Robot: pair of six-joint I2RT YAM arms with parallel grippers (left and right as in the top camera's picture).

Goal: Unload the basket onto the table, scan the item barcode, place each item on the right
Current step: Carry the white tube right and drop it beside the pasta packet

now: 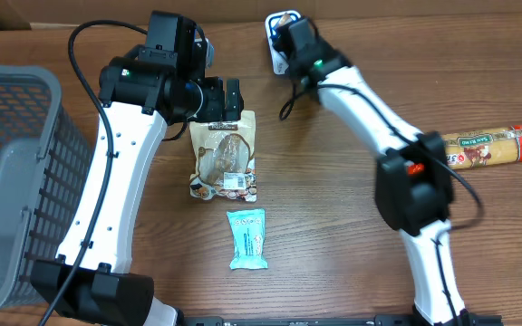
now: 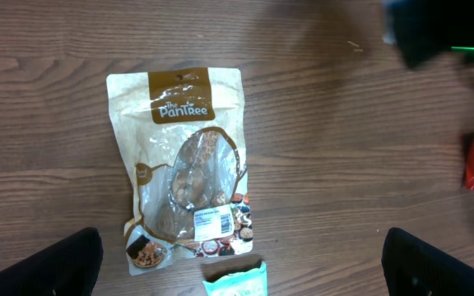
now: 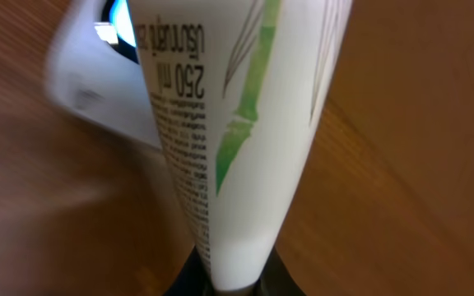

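My right gripper will next swing back and down toward the packet's far edge (image 1: 475, 136) and let go of the tube there, because the long packet is clear of the scanner (image 1: 282, 20).
A white tube (image 3: 237, 148) with a green bamboo print and small black text fills the right wrist view, and my right gripper (image 3: 233, 284) is shut on its flat end. Just behind the tube stands a white scanner (image 3: 97, 90) with a blue light. Overhead, my right gripper (image 1: 288, 41) is at the table's far edge by the scanner (image 1: 282, 20), and the tube is mostly hidden there. No barcode is visible on the tube. My left gripper (image 1: 220, 100) hangs open above a brown snack pouch (image 2: 183, 156), its fingers (image 2: 72, 263) wide apart and empty.
The brown pouch (image 1: 223, 154) lies mid-table with a teal packet (image 1: 247, 238) just in front of it. A long packet with a red end (image 1: 492, 145) lies at the right. A grey basket (image 1: 12, 181) stands at the left edge.
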